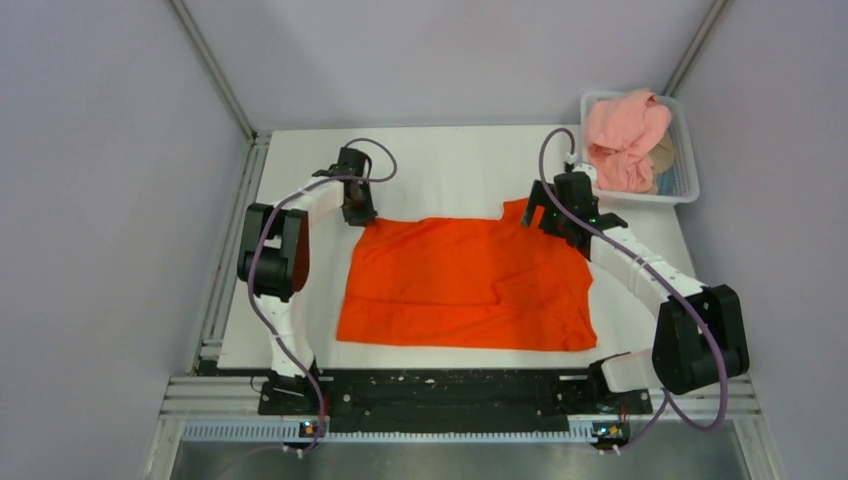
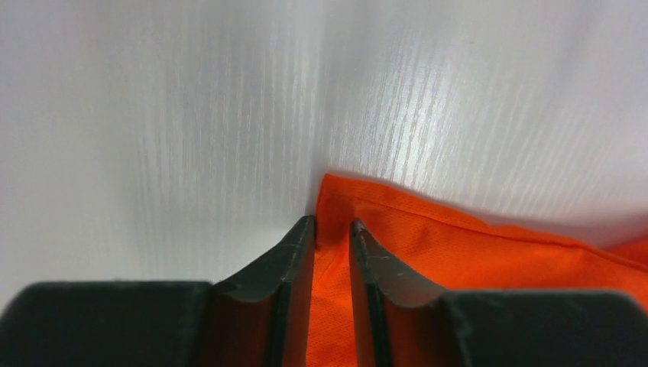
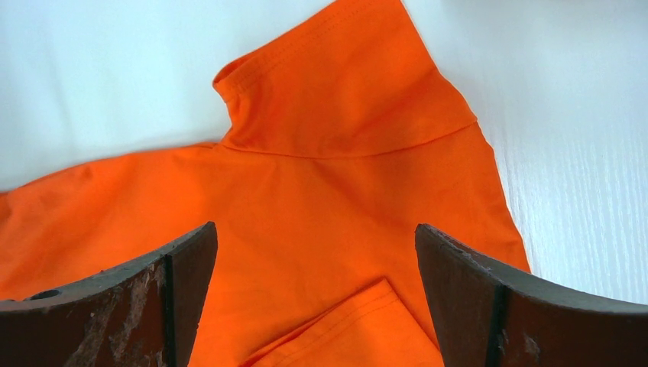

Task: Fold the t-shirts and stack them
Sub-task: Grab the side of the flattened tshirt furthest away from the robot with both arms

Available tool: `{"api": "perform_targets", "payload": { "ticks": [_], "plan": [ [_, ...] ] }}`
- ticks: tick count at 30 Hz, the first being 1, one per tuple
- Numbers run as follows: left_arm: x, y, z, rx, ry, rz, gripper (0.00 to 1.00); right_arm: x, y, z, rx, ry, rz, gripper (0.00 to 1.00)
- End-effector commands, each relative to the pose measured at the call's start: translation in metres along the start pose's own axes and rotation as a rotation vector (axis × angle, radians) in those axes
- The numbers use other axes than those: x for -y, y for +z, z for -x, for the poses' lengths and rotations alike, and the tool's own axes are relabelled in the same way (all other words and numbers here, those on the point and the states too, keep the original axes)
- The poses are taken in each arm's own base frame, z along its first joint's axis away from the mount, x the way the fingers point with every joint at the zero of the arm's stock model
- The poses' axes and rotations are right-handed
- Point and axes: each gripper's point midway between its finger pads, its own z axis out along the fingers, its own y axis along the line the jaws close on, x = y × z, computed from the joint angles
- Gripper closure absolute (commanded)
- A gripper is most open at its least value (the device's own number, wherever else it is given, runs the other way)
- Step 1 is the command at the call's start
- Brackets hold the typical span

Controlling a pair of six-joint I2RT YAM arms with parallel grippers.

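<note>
My right gripper moves outward and down onto the sleeve's far end (image 3: 372, 11) next, since its open fingers are still above the cloth short of that spot.
The orange-red t-shirt (image 1: 465, 285) lies spread flat on the white table (image 1: 450, 160). My left gripper (image 1: 358, 212) is at its far left corner. In the left wrist view, that gripper (image 2: 332, 222) has its jaws drawn narrow, with the shirt's corner (image 2: 458, 245) filling the gap between them. My right gripper (image 1: 545, 215) hovers over the far right corner by the sleeve. It stands wide open (image 3: 315, 237) above the orange cloth (image 3: 336, 130), with a folded hem below it. The pale pink t-shirt (image 1: 625, 135) lies crumpled in the basket.
The white mesh basket (image 1: 685, 190) stands at the table's far right corner, just beyond the right arm. Grey walls close in the table on three sides. A black rail with both arm bases runs along the near edge.
</note>
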Motion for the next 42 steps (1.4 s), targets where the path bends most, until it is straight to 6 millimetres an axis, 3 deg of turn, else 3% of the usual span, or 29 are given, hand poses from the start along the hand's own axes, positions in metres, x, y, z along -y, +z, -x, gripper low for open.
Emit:
{"api": "perform_targets", "payload": {
  "ticks": [1, 4, 10, 13, 21, 23, 29, 37, 38, 40, 42],
  "plan": [
    [-0.014, 0.008, -0.012, -0.043, 0.036, 0.134, 0.78, 0.006, -0.002, 0.012, 0.048, 0.007, -0.010, 0.01],
    [-0.016, 0.009, -0.010, -0.035, 0.030, 0.157, 1.00, 0.007, 0.000, 0.013, 0.049, 0.007, -0.016, 0.02],
    [-0.030, -0.003, 0.003, 0.026, -0.004, 0.255, 1.00, 0.009, 0.010, 0.013, 0.024, -0.003, -0.043, 0.02],
    [-0.033, -0.017, 0.012, 0.087, -0.030, 0.275, 1.00, 0.006, 0.030, 0.027, -0.010, 0.001, -0.077, 0.03],
    [-0.031, -0.022, 0.019, 0.129, -0.030, 0.258, 1.00, 0.011, 0.094, 0.065, -0.034, 0.001, -0.216, 0.10],
    [-0.031, -0.024, 0.021, 0.138, -0.039, 0.259, 1.00, 0.018, 0.113, 0.063, -0.056, 0.007, -0.269, 0.11],
    [-0.027, -0.028, 0.026, 0.156, -0.032, 0.238, 1.00, 0.014, 0.156, 0.056, -0.122, 0.002, -0.278, 0.24],
    [-0.026, -0.031, 0.027, 0.168, -0.044, 0.234, 1.00, 0.027, 0.167, 0.031, -0.176, -0.011, -0.329, 0.35],
    [-0.027, -0.031, 0.026, 0.166, -0.045, 0.234, 1.00, 0.028, 0.167, 0.028, -0.181, -0.011, -0.333, 0.40],
    [-0.028, -0.031, 0.025, 0.168, -0.045, 0.236, 1.00, 0.030, 0.166, 0.024, -0.191, -0.014, -0.334, 0.62],
    [-0.029, -0.031, 0.024, 0.171, -0.047, 0.240, 1.00, 0.028, 0.164, 0.023, -0.189, -0.007, -0.322, 0.71]
  ]
}}
